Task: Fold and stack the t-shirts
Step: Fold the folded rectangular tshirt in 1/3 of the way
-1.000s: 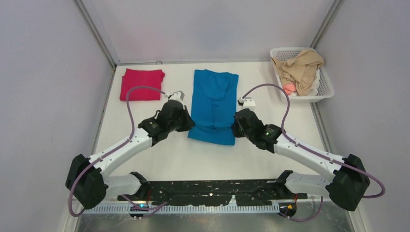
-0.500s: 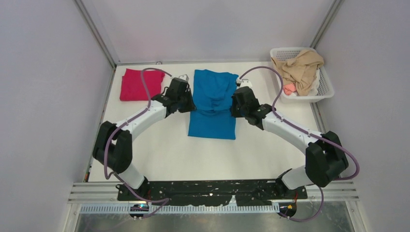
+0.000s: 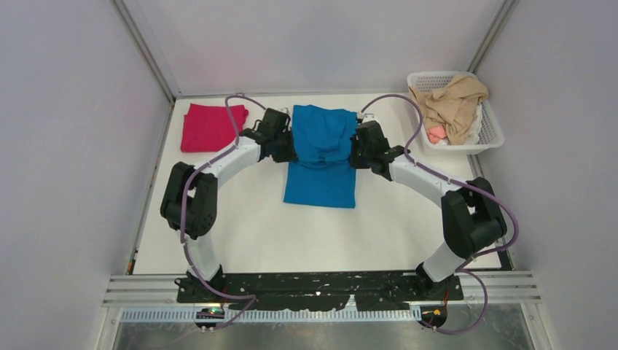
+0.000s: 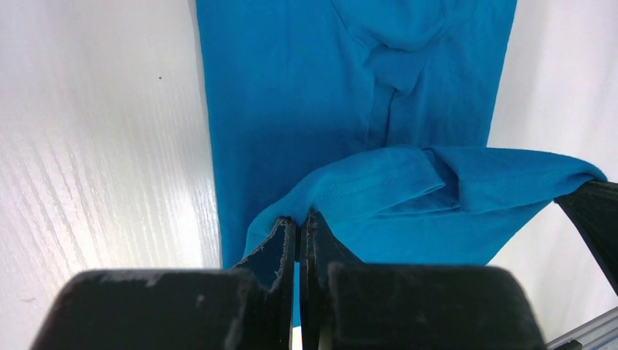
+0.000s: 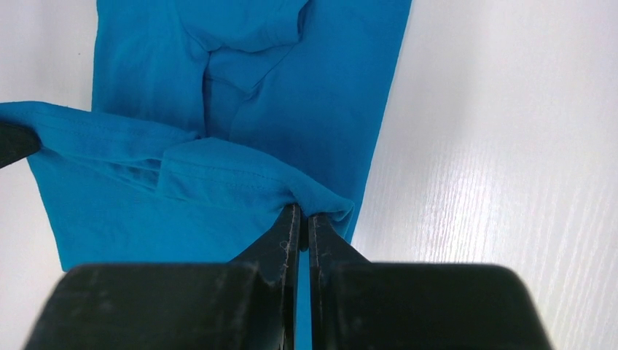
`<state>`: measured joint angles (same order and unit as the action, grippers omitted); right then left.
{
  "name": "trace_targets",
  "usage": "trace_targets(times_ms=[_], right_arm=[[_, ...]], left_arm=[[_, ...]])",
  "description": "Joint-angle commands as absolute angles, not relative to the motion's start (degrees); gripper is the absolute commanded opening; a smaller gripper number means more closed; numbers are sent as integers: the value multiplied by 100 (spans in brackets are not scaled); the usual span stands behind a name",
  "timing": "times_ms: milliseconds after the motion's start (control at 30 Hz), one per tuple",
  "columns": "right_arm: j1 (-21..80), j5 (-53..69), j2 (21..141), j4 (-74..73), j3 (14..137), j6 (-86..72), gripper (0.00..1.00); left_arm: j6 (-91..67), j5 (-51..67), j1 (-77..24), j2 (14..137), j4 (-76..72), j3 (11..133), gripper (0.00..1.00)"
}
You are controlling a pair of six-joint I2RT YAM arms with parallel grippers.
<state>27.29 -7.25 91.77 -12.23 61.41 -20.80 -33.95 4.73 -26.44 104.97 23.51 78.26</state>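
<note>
I need to lower my right gripper slightly outward next, onto the basket-side edge of the shirt's far half (image 3: 347, 154) (image 5: 344, 173), and let go of the hem, because its corner hangs above that cloth.
The bright blue t-shirt (image 3: 321, 162) lies lengthwise in the middle of the table, folded to a narrow strip. My left gripper (image 3: 288, 151) is shut on the strip's near left corner (image 4: 300, 211). My right gripper (image 3: 355, 154) is shut on its near right corner (image 5: 304, 205). Both hold that hem lifted and carried over the shirt's far half. The blue cloth (image 5: 240, 87) spreads beneath on the table. The crimson t-shirt (image 3: 209, 127) lies folded at the far left.
A white basket (image 3: 491, 125) holding beige and pink cloth stands at the far right corner. Grey walls close in the table on the left, back and right. Purple cables arc over both arms.
Both grippers have carried the blue shirt's near hem away from the bases toward its far end, doubling the shirt over. The arms have stretched out farther. The crimson shirt has not moved.
</note>
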Motion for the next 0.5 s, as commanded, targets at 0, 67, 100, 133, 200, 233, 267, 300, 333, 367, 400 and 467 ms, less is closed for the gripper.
trace_targets(times_ms=[0,67,100,133,200,233,267,300,333,367,400,467], right_arm=[[2622,-581,9445,-850,6518,-1948,6],[2570,-585,9564,-840,6580,-1974,6],[2539,-590,9611,-814,6591,-1984,6],[2517,-594,9631,-807,6596,-1997,6],[2467,-588,9701,-792,6604,-1991,6],[2427,-551,9760,-758,6613,-1983,6],[2405,-522,9802,-748,6620,-1980,6],[2361,-440,9886,-714,6636,-1991,6],[2336,-392,9931,-655,6645,-2002,6],[2289,-304,10022,-618,6667,-2023,7],[2247,-253,10073,-570,6716,-2027,9],[2200,-105,10220,-566,6846,-2027,14]], left_arm=[[-3311,612,-2532,10744,2435,8244,0],[-3312,632,-2523,10917,2536,8427,0],[-3306,638,-2522,10994,2585,8509,0],[-3302,641,-2516,11052,2614,8561,0],[-3289,641,-2514,11156,2626,8622,0],[-3287,634,-2506,11194,2628,8647,0],[-3287,635,-2497,11234,2632,8675,0],[-3287,641,-2490,11273,2644,8700,0],[-3295,643,-2483,11321,2662,8733,0],[-3298,660,-2475,11359,2675,8772,1],[-3292,706,-2466,11401,2677,8806,6],[-3310,719,-2440,11472,2714,8873,23]])
